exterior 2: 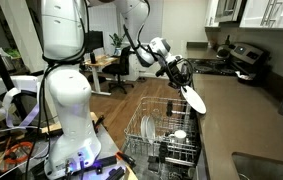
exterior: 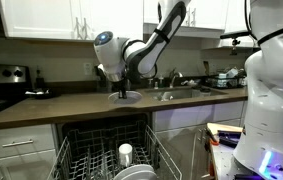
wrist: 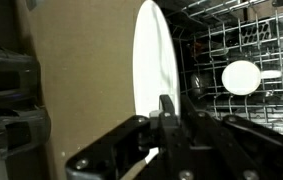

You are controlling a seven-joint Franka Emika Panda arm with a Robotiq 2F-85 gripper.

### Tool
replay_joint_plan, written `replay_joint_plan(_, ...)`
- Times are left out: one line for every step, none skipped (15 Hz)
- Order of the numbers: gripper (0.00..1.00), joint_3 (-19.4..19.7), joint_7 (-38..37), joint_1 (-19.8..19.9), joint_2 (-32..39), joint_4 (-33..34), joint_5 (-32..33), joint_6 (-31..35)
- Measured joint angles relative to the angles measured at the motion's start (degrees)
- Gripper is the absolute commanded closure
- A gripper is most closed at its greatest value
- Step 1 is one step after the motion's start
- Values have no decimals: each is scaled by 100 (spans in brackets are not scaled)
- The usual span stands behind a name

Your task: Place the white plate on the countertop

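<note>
The tilted white plate still hangs over the counter's front edge. It goes outward past the open dishwasher and down onto the brown countertop (wrist: pixel 93 74) next.
My gripper (wrist: pixel 166 112) is shut on the rim of the white plate (wrist: pixel 153 60), which stands on edge in the wrist view. The brown countertop (wrist: pixel 81 80) lies just beside the plate. In an exterior view the plate (exterior 2: pixel 193 97) hangs tilted below the gripper (exterior 2: pixel 179 74), over the front edge of the countertop (exterior 2: pixel 246 125) and beside the open dishwasher. In an exterior view the gripper (exterior: pixel 126 93) is low over the countertop (exterior: pixel 71 108), left of the sink. Whether the plate touches the surface I cannot tell.
The open dishwasher rack (exterior: pixel 106 155) (exterior 2: pixel 166 135) holds a white cup (exterior: pixel 126 153) (wrist: pixel 241 77) and more white plates (exterior: pixel 139 172). The steel sink (exterior: pixel 181 93) has a faucet and dishes beside it. A black stove (exterior: pixel 1 85) stands at the counter's end. A white robot body (exterior 2: pixel 66 90) stands nearby.
</note>
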State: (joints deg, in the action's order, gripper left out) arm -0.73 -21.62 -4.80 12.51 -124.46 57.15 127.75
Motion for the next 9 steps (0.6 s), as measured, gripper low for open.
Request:
replay_joint_plan(93, 53, -73, 4, 152, 91, 129, 1)
replay_joint_plan(93, 113, -151, 8, 311, 193, 258, 0)
replay_joint_plan(93, 175, -211, 11, 470, 302, 377, 0)
replay_joint_plan(93, 243, -280, 13, 628, 436, 525, -2)
replay_joint_plan(93, 302, -340, 16, 764, 572, 649, -1)
replay_joint_plan(93, 351, -378, 20, 896, 704, 743, 0)
replay_joint_plan(93, 394, -413, 26, 1027, 839, 842, 4)
replay_joint_plan(93, 429, -453, 29, 1159, 976, 930, 4)
replay_joint_plan(94, 460, -479, 30, 1286, 1116, 1012, 10)
